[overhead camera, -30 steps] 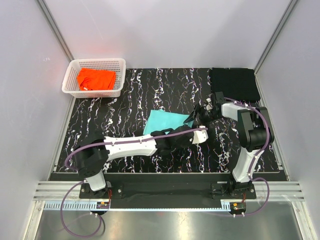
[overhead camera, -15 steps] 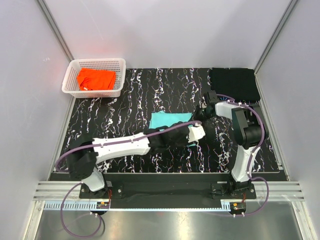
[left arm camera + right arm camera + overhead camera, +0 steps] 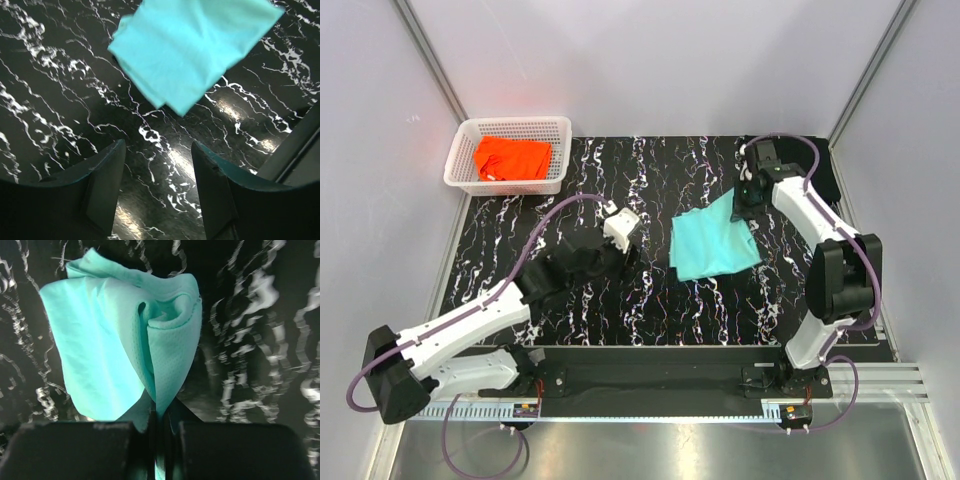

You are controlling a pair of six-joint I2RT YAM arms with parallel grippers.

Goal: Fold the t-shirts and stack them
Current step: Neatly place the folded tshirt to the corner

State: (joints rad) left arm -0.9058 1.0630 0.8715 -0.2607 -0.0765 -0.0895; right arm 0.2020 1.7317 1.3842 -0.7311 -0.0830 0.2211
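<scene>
The black t-shirt [image 3: 825, 170] lies outward of my right gripper and to the right in the top view, so I will lift the folded teal t-shirt over it, lower and release.
The mint-teal t-shirt [image 3: 713, 245] lies folded on the tabletop, right of centre. My right gripper [image 3: 745, 196] is shut on its far right corner, which rises bunched from the jaws in the right wrist view, the cloth [image 3: 125, 340] pinched at the right gripper [image 3: 160, 412]. My left gripper [image 3: 620, 236] stands open to the left of the shirt, apart from it. In the left wrist view its fingers [image 3: 105, 185] frame bare tabletop, with the teal t-shirt [image 3: 195, 45] ahead of the left gripper [image 3: 159, 150]. The orange t-shirt [image 3: 512, 158] lies in the basket. The black t-shirt [image 3: 825, 170] lies at the back right, partly behind the right arm.
The white lattice basket [image 3: 515, 122] stands at the back left corner. Grey walls with metal rails enclose the black white-veined tabletop [image 3: 570, 190] on three sides. The left arm stretches from the near left across the table's front half.
My left gripper opened, let go of the teal shirt and drew back to the left. My right gripper shut on the shirt's corner and dragged it right and toward the back.
</scene>
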